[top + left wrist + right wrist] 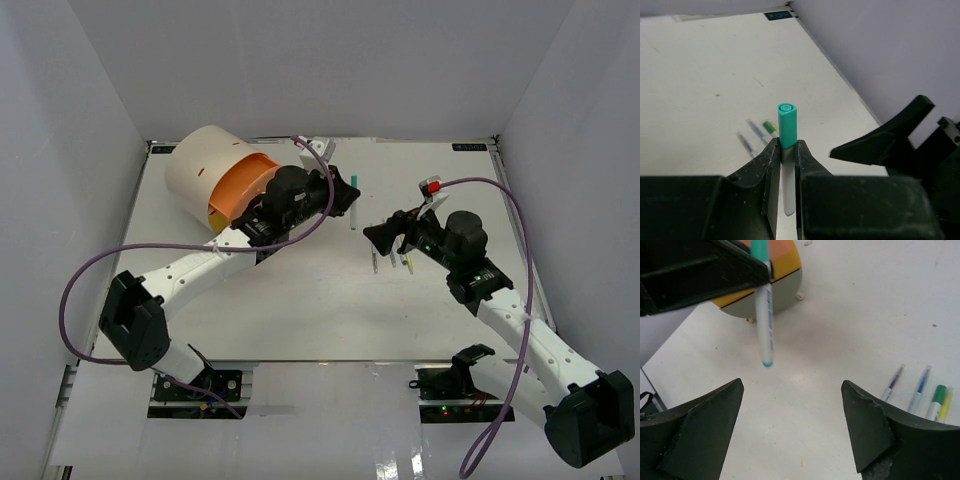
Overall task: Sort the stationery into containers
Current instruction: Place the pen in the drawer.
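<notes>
I should next move my left gripper over the open orange drawer [245, 185], which is to its left in the top view, and let go of the white marker inside.
My left gripper [347, 195] is shut on a white marker with a teal cap [353, 222] and holds it upright above the table; the cap sticks up between the jaws [787, 125]. The marker also shows in the right wrist view [764, 325]. My right gripper [380, 237] is open and empty [792, 432], just right of the marker. Four pens lie together on the table below it: purple [894, 382], blue [920, 387], green and yellow [938, 402]. The cream cylindrical organizer [200, 165] stands at the back left with an orange drawer [245, 185] pulled out.
White walls enclose the table on three sides; the right wall shows in the left wrist view [880, 60]. The purple cables [510, 200] loop over both arms. The loose pens also show in the top view [393, 260].
</notes>
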